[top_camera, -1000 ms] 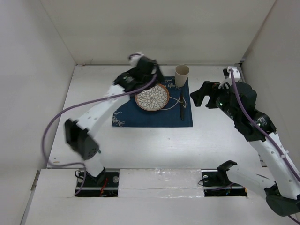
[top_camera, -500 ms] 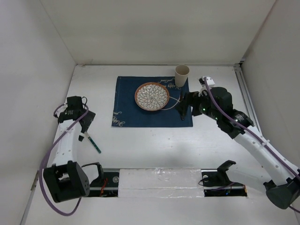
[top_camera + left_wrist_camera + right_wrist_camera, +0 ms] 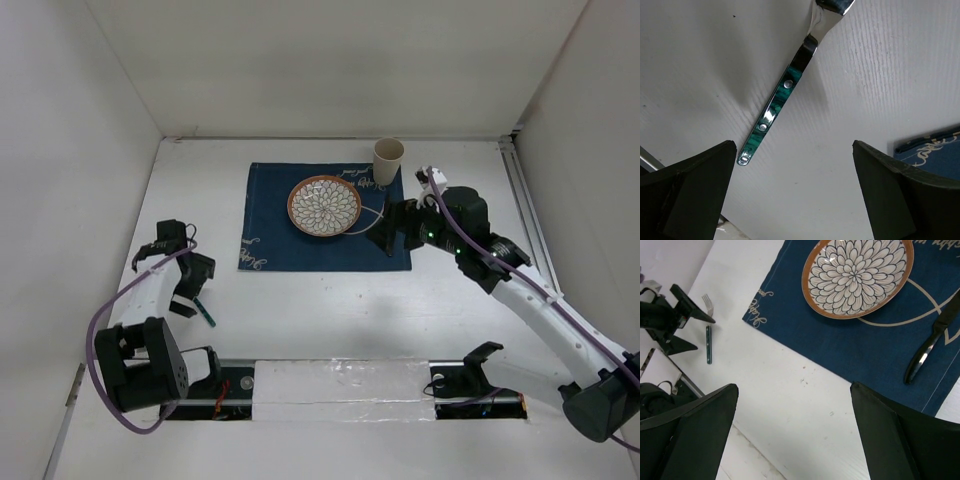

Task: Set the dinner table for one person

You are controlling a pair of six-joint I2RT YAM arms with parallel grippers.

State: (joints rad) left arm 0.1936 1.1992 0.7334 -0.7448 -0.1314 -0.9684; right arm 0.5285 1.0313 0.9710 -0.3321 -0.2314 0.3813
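Note:
My left gripper will move down onto the fork's green handle (image 3: 203, 310) (image 3: 774, 107) and close its fingers there, because that handle lies on the table just below them.
The white dinner table (image 3: 330, 310) holds a dark blue placemat (image 3: 270, 215) with a flower-patterned plate (image 3: 324, 207) on it, a black-handled knife (image 3: 927, 352) at the plate's right and a beige cup (image 3: 388, 160) at its far right corner. A green-handled fork (image 3: 775, 107) lies on bare table at the front left (image 3: 205, 312). My left gripper (image 3: 190, 290) hovers open and empty just above the fork's handle (image 3: 794, 146). My right gripper (image 3: 383, 235) is open and empty over the placemat's right edge by the knife (image 3: 794, 387).
White walls enclose the table on the left, back and right. The arm bases and a taped strip (image 3: 340, 380) run along the near edge. The placemat's front left corner (image 3: 935, 150) lies to the right of the left gripper.
The left arm has pulled back from the plate to the front left of the table, over the fork. The right arm has swung left to the placemat's right edge.

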